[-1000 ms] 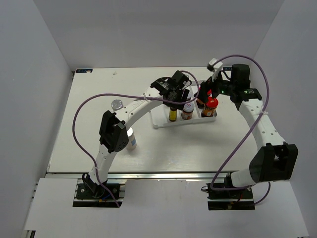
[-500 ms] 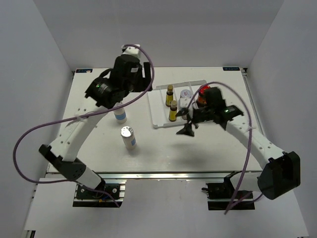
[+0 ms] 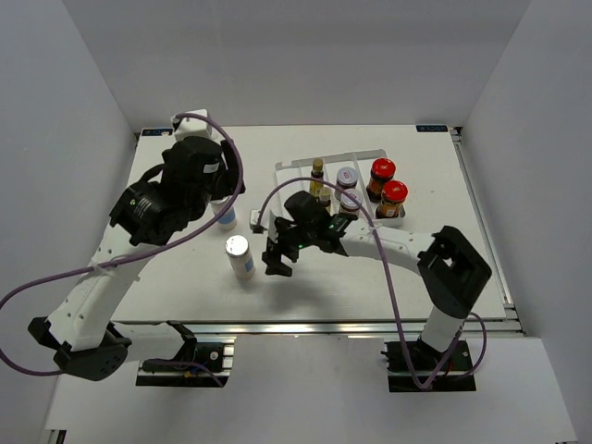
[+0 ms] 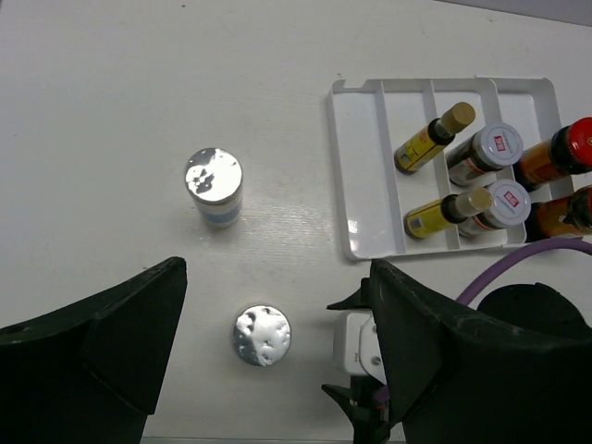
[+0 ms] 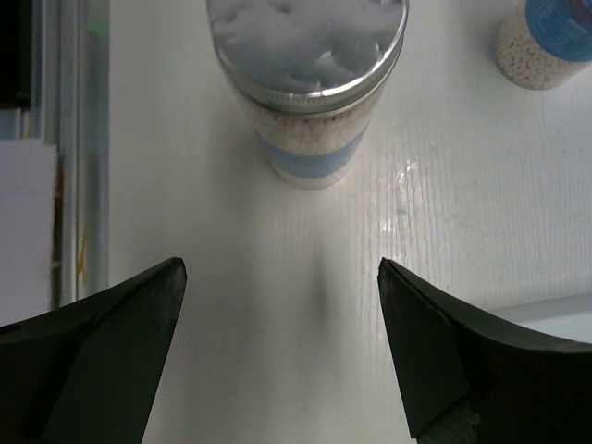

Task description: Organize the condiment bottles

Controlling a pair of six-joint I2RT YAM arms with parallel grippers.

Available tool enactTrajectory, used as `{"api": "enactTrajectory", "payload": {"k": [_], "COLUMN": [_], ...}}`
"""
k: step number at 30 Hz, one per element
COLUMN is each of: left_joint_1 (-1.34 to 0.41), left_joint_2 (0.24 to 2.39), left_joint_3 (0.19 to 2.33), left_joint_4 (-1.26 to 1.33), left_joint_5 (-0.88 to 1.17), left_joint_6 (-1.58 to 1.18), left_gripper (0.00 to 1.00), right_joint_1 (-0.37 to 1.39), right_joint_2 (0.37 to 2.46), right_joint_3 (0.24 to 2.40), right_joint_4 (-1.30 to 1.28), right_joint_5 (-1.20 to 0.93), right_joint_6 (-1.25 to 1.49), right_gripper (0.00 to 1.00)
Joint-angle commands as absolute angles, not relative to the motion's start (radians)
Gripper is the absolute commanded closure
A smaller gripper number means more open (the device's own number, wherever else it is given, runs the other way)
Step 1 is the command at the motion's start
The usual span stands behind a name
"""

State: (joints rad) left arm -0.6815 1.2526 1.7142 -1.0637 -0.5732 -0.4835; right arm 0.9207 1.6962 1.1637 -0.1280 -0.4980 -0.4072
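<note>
My right gripper moves to the left in the top view next, until its open fingers straddle the near white bottle's end with the cap.
Two white condiment bottles with silver caps stand on the table left of the tray, one near point(image 3: 240, 256) point(image 4: 261, 335) point(image 5: 308, 83) and one farther point(image 4: 214, 180) point(image 5: 546, 37). In the white tray point(image 3: 294, 225) point(image 4: 363, 176) are two amber bottles point(image 3: 320, 183), two silver-lidded jars point(image 3: 348, 189) and two red-capped bottles point(image 3: 388, 182). My right gripper point(image 3: 276, 255) point(image 5: 277, 268) is low and open, just right of the near white bottle, with nothing between its fingers. My left gripper point(image 4: 275, 268) hangs open high above the table, empty.
The left arm point(image 3: 180, 185) partly covers the farther white bottle in the top view. The tray's leftmost slot point(image 4: 361, 157) holds nothing. The table's near edge point(image 3: 277, 322) runs just below the near bottle. Grey walls close in the table on three sides.
My right gripper has moved left from above the tray's right end to beside the near white bottle. My left arm has drawn back and up, away from the tray. The bottles have not moved.
</note>
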Motion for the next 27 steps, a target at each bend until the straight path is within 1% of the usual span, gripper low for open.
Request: {"api": "enactTrajectory", "payload": {"k": [1, 6, 10, 13, 20, 23, 26, 27], "left_joint_1": [-0.678, -0.678, -0.677, -0.678, -0.678, -0.678, -0.678, -0.678], "left_joint_2": [1.19, 1.18, 1.17, 1.169, 1.158, 1.152, 1.152, 1.152], "left_joint_3": [1.698, 1.717, 1.717, 1.707, 1.687, 1.686, 1.677, 1.675], "left_joint_4": [-1.12, -1.181, -1.187, -1.187, -1.19, -1.195, -1.197, -1.197], "left_joint_5": [-0.655, -0.718, -0.73, -0.726, -0.723, -0.726, -0.726, -0.724], "left_joint_6": [-0.535, -0.545, -0.543, -0.545, -0.569, -0.577, -0.589, -0.591], "left_gripper": [0.11, 0.1, 0.1, 0.1, 0.1, 0.1, 0.1, 0.1], "right_joint_1": [0.966, 1.005, 1.031, 1.031, 1.038, 1.037, 1.035, 1.035], "right_joint_2": [1.735, 1.812, 1.885, 1.94, 1.98, 1.976, 1.947, 1.938], "right_joint_3": [1.216, 1.287, 1.365, 1.419, 1.466, 1.454, 1.407, 1.398], "right_joint_4": [0.03, 0.087, 0.095, 0.097, 0.104, 0.109, 0.136, 0.153], "right_joint_5": [-0.385, -0.384, -0.301, -0.288, -0.296, -0.308, -0.356, -0.373], "right_joint_6": [-0.333, -0.336, -0.319, -0.287, -0.291, -0.305, -0.328, -0.333], "right_gripper": [0.11, 0.11, 0.11, 0.11, 0.11, 0.17, 0.31, 0.43]}}
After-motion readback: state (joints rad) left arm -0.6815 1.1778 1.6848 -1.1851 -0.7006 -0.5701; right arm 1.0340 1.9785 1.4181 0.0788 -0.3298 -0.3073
